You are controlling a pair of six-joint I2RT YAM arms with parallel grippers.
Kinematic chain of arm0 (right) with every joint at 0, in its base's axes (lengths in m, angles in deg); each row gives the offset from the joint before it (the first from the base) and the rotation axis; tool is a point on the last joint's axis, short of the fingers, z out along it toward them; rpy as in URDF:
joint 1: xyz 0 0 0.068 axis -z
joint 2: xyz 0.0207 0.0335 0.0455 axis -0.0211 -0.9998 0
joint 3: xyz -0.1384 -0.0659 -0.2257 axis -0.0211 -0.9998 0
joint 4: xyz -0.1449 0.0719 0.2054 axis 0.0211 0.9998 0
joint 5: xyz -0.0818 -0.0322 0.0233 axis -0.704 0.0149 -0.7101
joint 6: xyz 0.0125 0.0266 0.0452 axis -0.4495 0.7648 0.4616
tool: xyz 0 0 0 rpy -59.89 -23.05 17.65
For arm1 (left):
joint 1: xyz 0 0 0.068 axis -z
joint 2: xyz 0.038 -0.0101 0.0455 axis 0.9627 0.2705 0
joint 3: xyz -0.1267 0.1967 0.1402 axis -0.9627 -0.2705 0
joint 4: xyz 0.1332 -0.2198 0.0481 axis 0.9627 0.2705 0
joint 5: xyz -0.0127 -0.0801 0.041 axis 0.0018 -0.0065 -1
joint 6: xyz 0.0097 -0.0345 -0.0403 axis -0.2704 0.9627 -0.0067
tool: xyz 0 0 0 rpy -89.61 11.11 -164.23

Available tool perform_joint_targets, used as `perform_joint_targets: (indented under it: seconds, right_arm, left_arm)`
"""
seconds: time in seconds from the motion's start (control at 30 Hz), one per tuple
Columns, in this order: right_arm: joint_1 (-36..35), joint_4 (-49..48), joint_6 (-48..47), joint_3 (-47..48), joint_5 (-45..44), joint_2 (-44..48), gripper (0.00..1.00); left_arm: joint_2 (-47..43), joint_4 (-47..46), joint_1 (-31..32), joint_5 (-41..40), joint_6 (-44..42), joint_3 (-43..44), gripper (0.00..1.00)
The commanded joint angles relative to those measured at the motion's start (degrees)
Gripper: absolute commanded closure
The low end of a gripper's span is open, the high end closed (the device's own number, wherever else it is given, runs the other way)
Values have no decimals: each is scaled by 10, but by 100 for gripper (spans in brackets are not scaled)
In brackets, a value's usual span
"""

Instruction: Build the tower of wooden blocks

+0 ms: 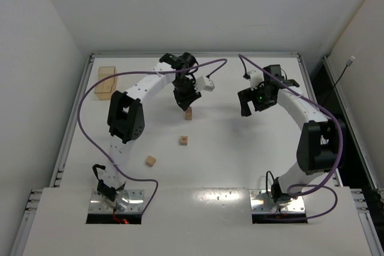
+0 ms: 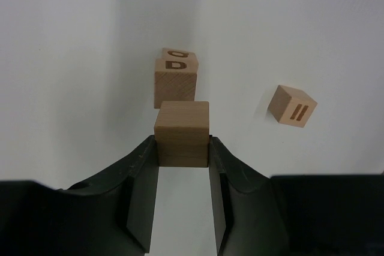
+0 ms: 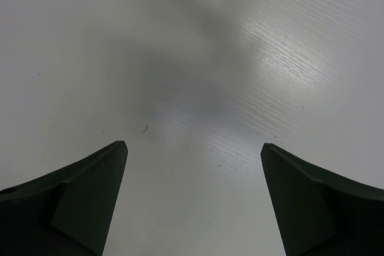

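I will move my left gripper over and down onto the top of the cube marked D (image 2: 176, 65) to release. That lettered side is uncovered past the held cube.
My left gripper (image 1: 185, 104) (image 2: 182, 143) is shut on a plain tan wooden cube (image 2: 182, 130) (image 1: 188, 114), pinched between its fingertips at the back middle of the table. Just past it in the left wrist view stands a cube marked D (image 2: 175, 81), with a second lettered cube's edge showing right behind it; the two look stacked (image 1: 183, 140). A single cube with two bars on its face (image 2: 292, 106) (image 1: 150, 160) lies apart from them. My right gripper (image 1: 247, 107) (image 3: 195, 145) hangs open over bare table with nothing between its fingers.
A larger pale tan box (image 1: 107, 81) sits at the far left corner. The white table (image 1: 240, 148) has raised rails along its edges. Purple cables loop off both arms.
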Motion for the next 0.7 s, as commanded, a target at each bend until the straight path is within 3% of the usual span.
perform_joint_targets:
  seconds: [0.0, 0.67]
  right_arm:
    - [3, -8, -2, 25, 8, 0, 9]
    - [3, -3, -2, 30, 8, -11, 9]
  left_arm:
    - [7, -6, 4, 3, -11, 30, 100]
    - [35, -11, 4, 3, -11, 46, 100]
